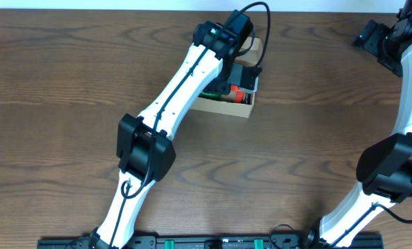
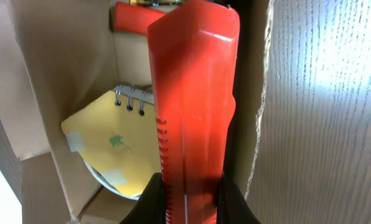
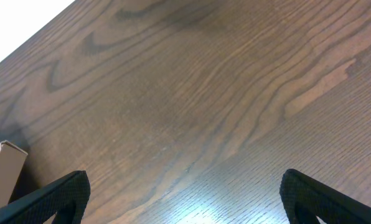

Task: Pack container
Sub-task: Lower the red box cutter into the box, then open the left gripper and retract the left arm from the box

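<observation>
Next, my left gripper lowers deeper into the box and releases, since the long red tool still sticks up between the notepad (image 2: 120, 146) and the box's side.
The container, a tan cardboard box (image 1: 227, 105), sits at the far middle of the table with its flap lid open. My left gripper (image 1: 235, 81) reaches into it, shut on a long red tool (image 2: 195, 112) that stands along the box's right wall. In the left wrist view the box wall (image 2: 61, 68) surrounds a yellow spiral notepad (image 2: 120, 146) lying on something white and round. My right gripper (image 3: 184, 202) is open and empty above bare table at the far right; it shows in the overhead view (image 1: 373, 36). A corner of the box (image 3: 2, 165) shows at the left edge of the right wrist view.
The dark wood table (image 1: 75, 76) surrounds the box. The left arm (image 1: 185, 83) crosses diagonally from the front to the box. The right arm (image 1: 399, 138) stands along the right edge.
</observation>
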You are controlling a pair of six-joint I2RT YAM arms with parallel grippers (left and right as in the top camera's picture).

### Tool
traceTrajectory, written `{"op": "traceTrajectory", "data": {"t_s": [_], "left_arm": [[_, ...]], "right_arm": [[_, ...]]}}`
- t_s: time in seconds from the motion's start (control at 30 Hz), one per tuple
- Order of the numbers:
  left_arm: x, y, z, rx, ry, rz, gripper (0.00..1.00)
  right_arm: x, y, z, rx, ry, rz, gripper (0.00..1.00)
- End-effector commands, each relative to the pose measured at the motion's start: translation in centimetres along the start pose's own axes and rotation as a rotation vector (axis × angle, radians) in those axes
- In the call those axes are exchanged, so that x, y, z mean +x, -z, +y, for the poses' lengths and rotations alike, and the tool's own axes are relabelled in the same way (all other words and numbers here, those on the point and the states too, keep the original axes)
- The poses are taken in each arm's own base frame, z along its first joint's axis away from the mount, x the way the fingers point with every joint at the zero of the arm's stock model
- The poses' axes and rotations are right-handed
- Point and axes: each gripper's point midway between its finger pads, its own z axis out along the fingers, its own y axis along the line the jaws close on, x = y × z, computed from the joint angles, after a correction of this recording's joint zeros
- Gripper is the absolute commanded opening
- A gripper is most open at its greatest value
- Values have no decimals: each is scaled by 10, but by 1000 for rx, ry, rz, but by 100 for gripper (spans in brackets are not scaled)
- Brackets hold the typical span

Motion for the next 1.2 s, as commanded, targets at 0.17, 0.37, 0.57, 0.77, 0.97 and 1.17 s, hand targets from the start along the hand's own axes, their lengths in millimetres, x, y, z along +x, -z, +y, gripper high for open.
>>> {"op": "traceTrajectory", "data": {"t_s": [0.17,0.37,0.57,0.77,0.97,1.17], "left_arm": [[6,-32,-4,74,-44,-5,6],[5,-38,-6,90,-44,-10,6],[4,-39,-4,80,-39,-14,26],[3,-39,-2,72,18,-14,41],[2,-38,-1,67,37,-13,48],[-1,-25,11,2,139,-26,45]], "right_arm": [[-5,15,2,-10,-9,-32,99],[-5,15,2,-10,-9,-32,99],[-5,15,2,-10,-9,-32,100],[-5,15,2,-10,-9,-32,99],[-5,15,2,-10,-9,-32,99],[-5,15,2,-10,-9,-32,99]]}}
